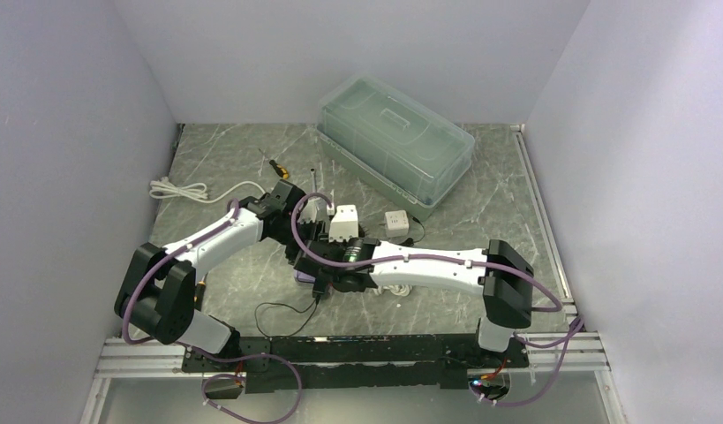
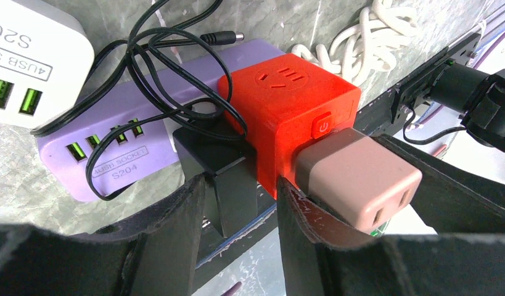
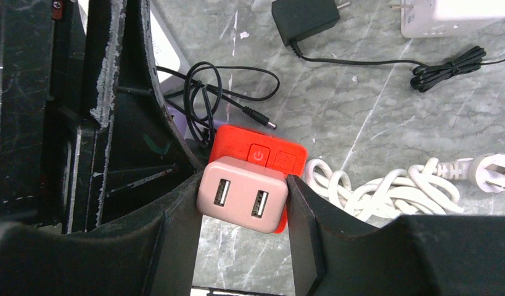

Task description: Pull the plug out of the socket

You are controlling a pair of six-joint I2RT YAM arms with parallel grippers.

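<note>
My right gripper rises off the red socket [image 3: 287, 154] next, moves outward and lowers to release the plug on the bare tabletop [image 3: 354, 87] beside the black adapter.
A red cube socket [image 2: 287, 98] sits partly on a purple strip, with a pink two-port USB plug [image 2: 354, 179] pushed into its side. In the right wrist view my right gripper [image 3: 243, 185] is shut on the pink plug [image 3: 243, 197], one finger on each side, with the red socket [image 3: 287, 154] behind it. My left gripper [image 2: 240, 185] has its fingers shut on a black adapter. The black adapter stands between them, and the right finger [image 2: 305, 228] lies against the socket's lower edge under the plug. In the top view the arms hide socket and plug.
A purple USB strip [image 2: 114, 154] and a white USB charger [image 2: 28, 61] lie beside the socket, with a tangled black cable [image 2: 163, 68] over them. A coiled white cord [image 3: 391, 191] and another black adapter [image 3: 305, 18] lie nearby. A clear lidded bin [image 1: 397, 146] stands behind.
</note>
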